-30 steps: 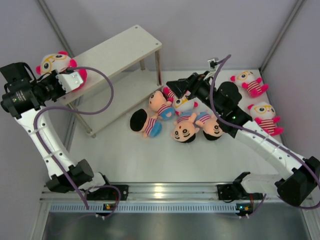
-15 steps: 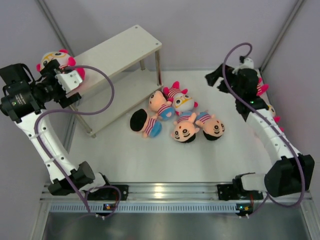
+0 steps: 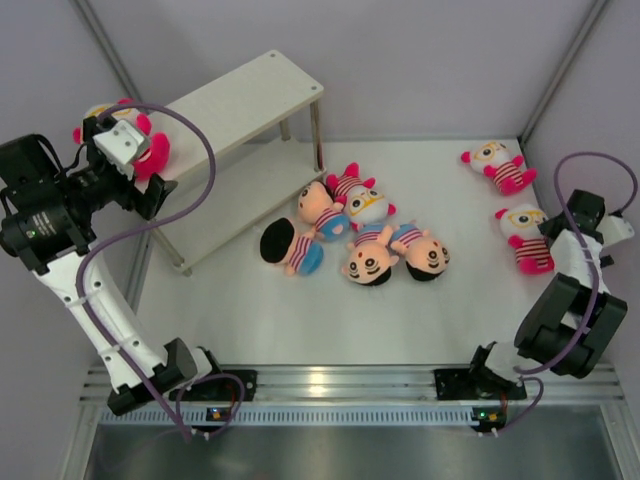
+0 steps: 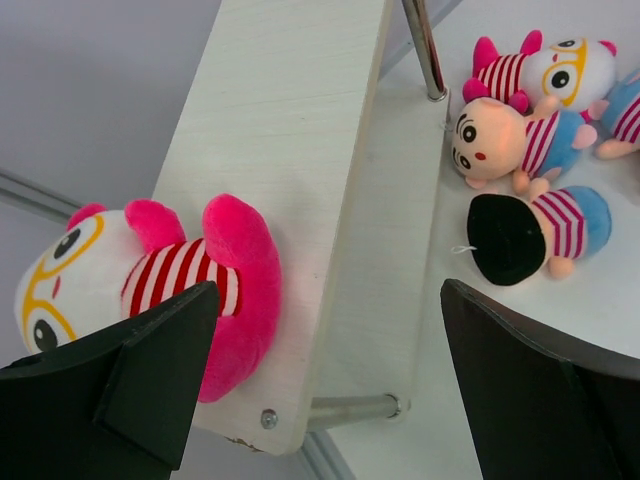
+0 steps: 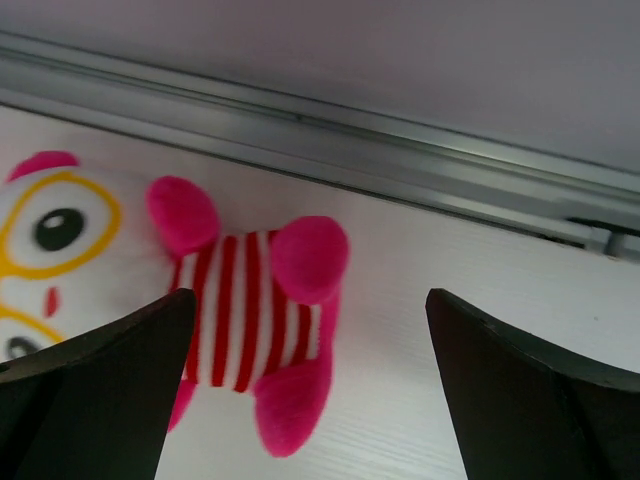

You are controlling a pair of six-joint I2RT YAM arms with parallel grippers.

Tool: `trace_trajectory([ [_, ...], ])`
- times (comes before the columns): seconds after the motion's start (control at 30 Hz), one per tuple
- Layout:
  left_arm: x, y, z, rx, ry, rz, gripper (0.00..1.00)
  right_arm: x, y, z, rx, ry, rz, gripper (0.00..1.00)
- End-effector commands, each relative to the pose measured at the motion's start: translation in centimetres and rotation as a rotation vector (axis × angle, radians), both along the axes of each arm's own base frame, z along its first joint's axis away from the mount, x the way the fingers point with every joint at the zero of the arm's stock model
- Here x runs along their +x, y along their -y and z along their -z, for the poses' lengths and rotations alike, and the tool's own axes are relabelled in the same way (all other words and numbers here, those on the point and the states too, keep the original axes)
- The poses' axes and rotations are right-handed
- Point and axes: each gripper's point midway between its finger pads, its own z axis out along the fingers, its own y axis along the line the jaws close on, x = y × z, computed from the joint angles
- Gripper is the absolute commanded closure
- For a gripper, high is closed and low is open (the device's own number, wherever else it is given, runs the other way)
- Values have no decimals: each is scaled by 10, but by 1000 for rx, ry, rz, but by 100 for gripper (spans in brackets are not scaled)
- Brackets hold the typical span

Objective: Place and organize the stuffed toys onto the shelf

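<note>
My right gripper will move down around the limb beside the striped body and close next, because the white-headed toy's pink limb (image 3: 545,266) (image 5: 311,270) already shows between the open fingers.
One white-headed, pink-limbed stuffed toy (image 3: 118,135) (image 4: 190,280) lies on the left end of the shelf's top board (image 3: 245,95) (image 4: 290,150). My left gripper (image 3: 125,160) (image 4: 330,400) hovers open over that end and holds nothing; the toy lies by its left finger (image 4: 150,370). Several toys lie heaped mid-table: a peach-faced one (image 3: 318,205) (image 4: 495,140), a white-headed one (image 3: 362,203) (image 4: 560,70), a black-haired one (image 3: 285,245) (image 4: 530,230). My right gripper (image 3: 590,215) (image 5: 310,400) hangs open above a white-headed toy (image 3: 527,238) (image 5: 240,320) on the table. Another white-headed toy (image 3: 497,165) lies at the back right.
The shelf's lower board (image 3: 240,190) (image 4: 385,250) carries nothing that I can see. A metal rail (image 5: 400,180) runs along the table's right edge, close to my right gripper. Grey walls enclose the table. The arms' base rail (image 3: 320,385) runs along the front.
My left gripper has opened, let go of the white-headed toy on the shelf's left end and pulled back. My right arm has swung from the middle heap to the toy at the right edge.
</note>
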Motion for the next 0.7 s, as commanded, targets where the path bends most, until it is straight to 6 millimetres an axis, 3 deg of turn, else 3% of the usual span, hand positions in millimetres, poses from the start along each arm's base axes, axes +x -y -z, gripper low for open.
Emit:
trace_trajectory([
  [0.0, -7, 4, -11, -106, -21, -59, 2, -23, 14, -1, -13, 38, 139, 1],
  [0.13, -14, 6, 1, -69, -18, -54, 2, -16, 12, 27, 81, 33, 105, 1],
  [0.17, -14, 7, 7, -65, -23, -39, 2, -9, 18, 30, 83, 64, 99, 1],
  [0.23, -20, 14, 5, -63, -10, -21, 2, 4, 7, 49, 133, 87, -32, 0],
  [0.3, -24, 20, 3, -85, -8, -3, 2, 23, 2, 46, 125, 173, -125, 2],
  [0.37, -25, 21, 2, -107, -17, -4, 2, 29, -5, 51, 143, 200, -167, 15],
  [0.4, -23, 21, 3, -120, -28, -2, 2, 38, -12, 49, 164, 238, -226, 34],
  [0.5, -19, 18, 8, -159, -64, -19, 3, 48, -22, 48, 204, 257, -298, 70],
  [0.53, -18, 17, 9, -167, -72, -29, 6, 51, -24, 44, 204, 270, -313, 95],
  [0.57, -16, 14, 11, -178, -87, -44, 9, 53, -28, 33, 191, 294, -338, 100],
  [0.63, -8, 5, 15, -221, -134, -97, 13, 55, -33, 15, 161, 315, -362, 100],
  [0.67, -5, 2, 17, -233, -147, -112, 14, 59, -41, -8, 115, 345, -390, 100],
])
